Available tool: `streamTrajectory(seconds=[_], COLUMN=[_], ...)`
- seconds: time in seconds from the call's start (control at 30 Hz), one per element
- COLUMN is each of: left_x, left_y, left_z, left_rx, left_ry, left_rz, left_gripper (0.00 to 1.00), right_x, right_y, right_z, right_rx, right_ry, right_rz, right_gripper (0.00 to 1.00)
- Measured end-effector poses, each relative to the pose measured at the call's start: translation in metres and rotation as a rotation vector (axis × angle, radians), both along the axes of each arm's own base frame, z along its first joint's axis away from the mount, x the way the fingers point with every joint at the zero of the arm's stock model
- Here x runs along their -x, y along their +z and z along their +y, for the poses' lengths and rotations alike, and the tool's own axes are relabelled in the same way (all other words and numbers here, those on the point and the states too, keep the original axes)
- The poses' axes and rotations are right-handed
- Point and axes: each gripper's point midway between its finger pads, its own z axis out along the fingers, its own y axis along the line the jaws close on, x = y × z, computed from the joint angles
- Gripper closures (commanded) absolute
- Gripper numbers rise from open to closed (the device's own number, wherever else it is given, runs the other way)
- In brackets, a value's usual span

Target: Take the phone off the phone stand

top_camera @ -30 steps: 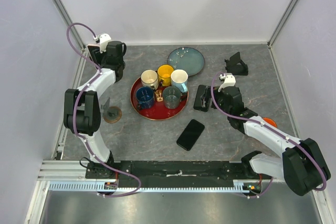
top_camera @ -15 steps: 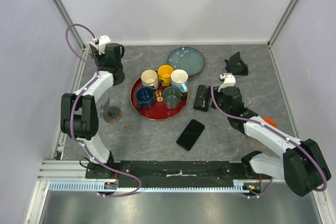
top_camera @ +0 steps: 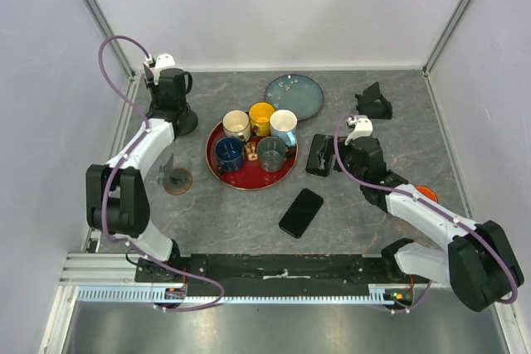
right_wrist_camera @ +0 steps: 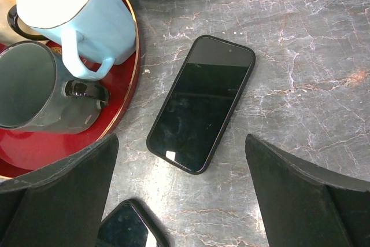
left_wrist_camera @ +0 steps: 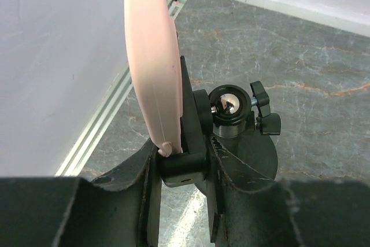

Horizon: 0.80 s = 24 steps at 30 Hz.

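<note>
I will move my left gripper back toward the nearer black phone, lower the stand onto the bare table beside it and let go, because the wall crowds the corner of the table.
The phone [left_wrist_camera: 153,56], in a pale pink case, stands edge-on in the black phone stand [left_wrist_camera: 231,111] at the table's back left corner. Its lower edge rests in the stand's black cradle. My left gripper [left_wrist_camera: 182,154] [top_camera: 166,95] is shut around that lower edge and cradle, with one finger on each side. The stand's ball joint and round base [top_camera: 182,122] show just behind the jaws. My right gripper [right_wrist_camera: 180,143] [top_camera: 340,159] hangs open over a black phone [right_wrist_camera: 201,102] lying flat on the table, touching nothing.
A red tray [top_camera: 217,155] holds several mugs mid-table, with a blue plate [top_camera: 294,94] behind it. A second black phone [top_camera: 301,212] lies nearer the front. Another black stand [top_camera: 373,104] is at back right and a small round-based stand [top_camera: 174,177] at left. The left wall is close to the stand.
My left gripper has moved a little further into the back left corner, and its jaws have stayed shut on the phone's lower edge and cradle. The right arm has not moved.
</note>
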Motion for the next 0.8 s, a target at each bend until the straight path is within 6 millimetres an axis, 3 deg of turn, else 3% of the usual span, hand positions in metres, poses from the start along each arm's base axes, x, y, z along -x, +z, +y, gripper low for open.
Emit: streamTrajectory(seconds=[0.27, 0.4, 0.6, 0.8], left_x=[0.016, 0.027, 0.053, 0.092], left_y=[0.054, 0.077, 0.108, 0.146], left_z=[-0.004, -0.017, -0.069, -0.122], left_rx=[-0.037, -0.054, -0.098, -0.093], left_ry=[-0.046, -0.098, -0.258, -0.435], left_rz=[-0.101, -0.145, -0.192, -0.266], left_gripper=[0.98, 0.98, 0.98, 0.98], right_x=[0.001, 0.001, 0.003, 0.006], right_y=[0.002, 0.004, 0.011, 0.028], right_z=[0.001, 0.003, 0.003, 0.001], right_rx=[-0.005, -0.012, -0.022, -0.038], right_ry=[0.006, 0.016, 0.020, 0.022], right_rz=[-0.005, -0.009, -0.024, -0.065], right_gripper=[0.02, 0.02, 0.02, 0.02])
